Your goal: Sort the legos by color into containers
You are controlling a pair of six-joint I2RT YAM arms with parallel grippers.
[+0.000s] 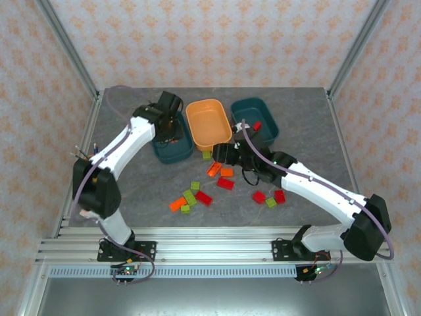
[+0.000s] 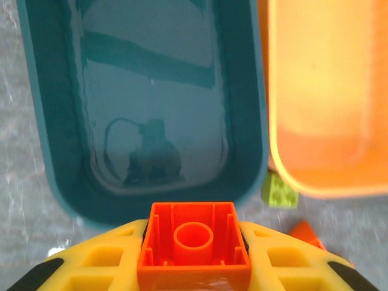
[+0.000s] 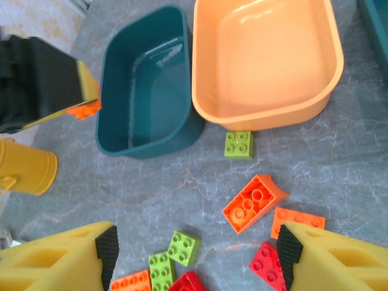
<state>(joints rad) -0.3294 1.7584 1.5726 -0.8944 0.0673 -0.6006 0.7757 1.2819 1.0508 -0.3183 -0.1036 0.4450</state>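
Observation:
My left gripper goes down into the empty teal tray next and releases the orange lego on the tray's bottom, since that tray lies open directly below.
My left gripper (image 2: 194,242) is shut on an orange lego (image 2: 194,227), held over the near rim of the left teal tray (image 2: 242,121), which holds nothing. The orange tray (image 1: 208,123) stands beside it, and the right teal tray (image 1: 255,120) has a red lego (image 1: 257,125) inside. My right gripper (image 3: 197,251) hangs open above loose legos on the table: a green one (image 3: 239,145) by the orange tray, an orange one (image 3: 253,203), a red one (image 3: 267,264) and a green pair (image 3: 184,247).
A yellow pen cup (image 3: 27,165) stands left of the left teal tray. More red, green and orange legos (image 1: 197,197) lie scattered toward the front of the table, with another cluster (image 1: 270,197) under the right arm.

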